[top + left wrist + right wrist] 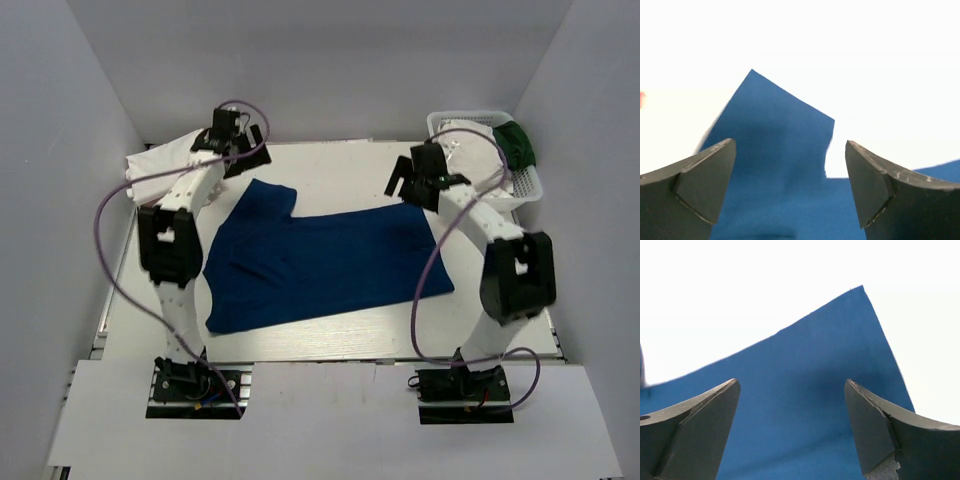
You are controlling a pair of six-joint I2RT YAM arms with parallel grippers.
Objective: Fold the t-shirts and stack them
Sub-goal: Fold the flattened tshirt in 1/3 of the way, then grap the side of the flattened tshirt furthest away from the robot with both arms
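Note:
The left gripper will next go down, open, onto the sleeve's far corner (254,182) (752,73) nearest the white shirt, because the tip of the sleeve lies flat on the tabletop below the gripper's fingers.
A royal-blue t-shirt (320,265) lies flat across the middle of the table, one sleeve pointing to the far left. My left gripper (236,140) hangs open and empty above that sleeve (775,140). My right gripper (410,180) hangs open and empty above the shirt's far right corner (840,365). A white shirt (158,160) lies folded at the far left of the table. A dark green shirt (516,145) sits in the basket. A pink shirt shows under the folded white one.
A white lattice basket (478,122) stands at the far right corner. White walls close in the table on three sides. Purple cables loop from both arms over the table.

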